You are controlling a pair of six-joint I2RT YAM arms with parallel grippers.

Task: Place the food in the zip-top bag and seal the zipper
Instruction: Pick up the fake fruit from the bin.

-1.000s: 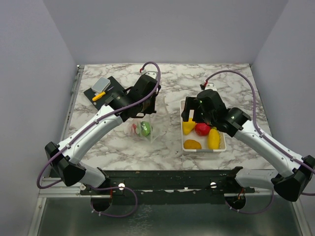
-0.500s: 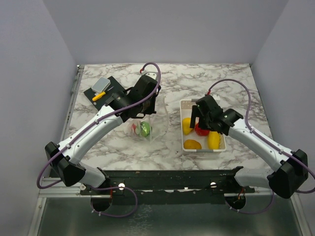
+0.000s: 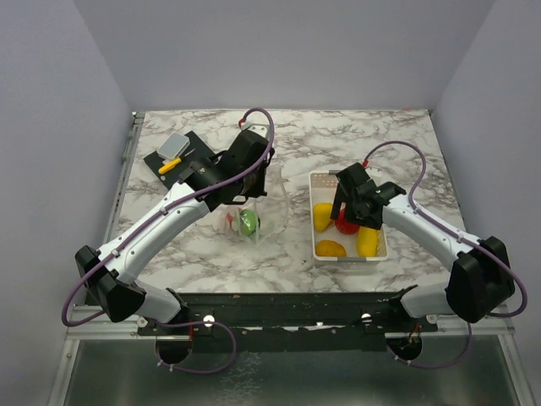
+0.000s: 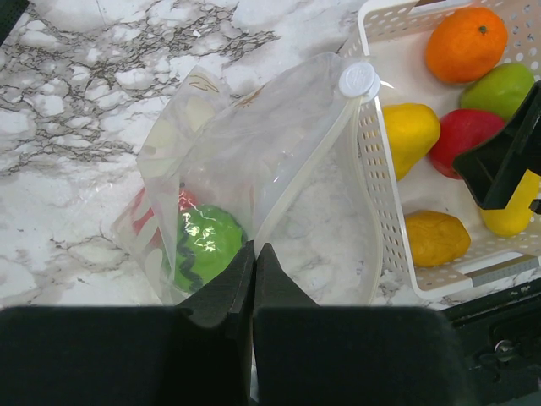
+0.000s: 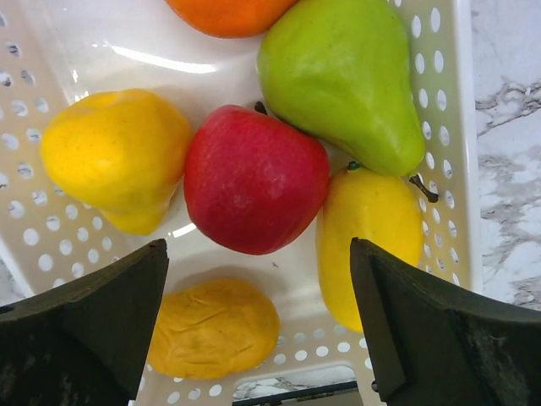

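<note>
The robot's open right gripper should go down around the red apple (image 3: pixel 346 224) (image 5: pixel 254 178) next and close on its opposite sides, because yellow fruits crowd the apple and leave only narrow gaps there.
The clear zip-top bag (image 4: pixel 279 152) lies left of the tray, its mouth held up and open toward the tray. My left gripper (image 4: pixel 254 252) is shut on the bag's mouth edge, where the zipper (image 4: pixel 306 159) runs down from its white slider (image 4: pixel 358 80). A green food piece (image 4: pixel 203 245) and a red one (image 4: pixel 144 216) sit inside the bag. My right gripper (image 5: pixel 258 279) hangs open over the white tray (image 5: pixel 441 127), its fingers either side of a red apple (image 5: pixel 254 178). Around it lie a green pear (image 5: pixel 342 80), two yellow fruits (image 5: pixel 114 156) and an orange-yellow piece (image 5: pixel 211 330).
An orange (image 5: pixel 228 13) lies at the tray's far end. A black pad with a yellow-orange tool and grey block (image 3: pixel 173 152) sits at the table's far left. Grey walls close in the table on three sides.
My right gripper has swung down along the tray, from its far end to above the red apple, staying open. The left gripper and the bag have not moved.
</note>
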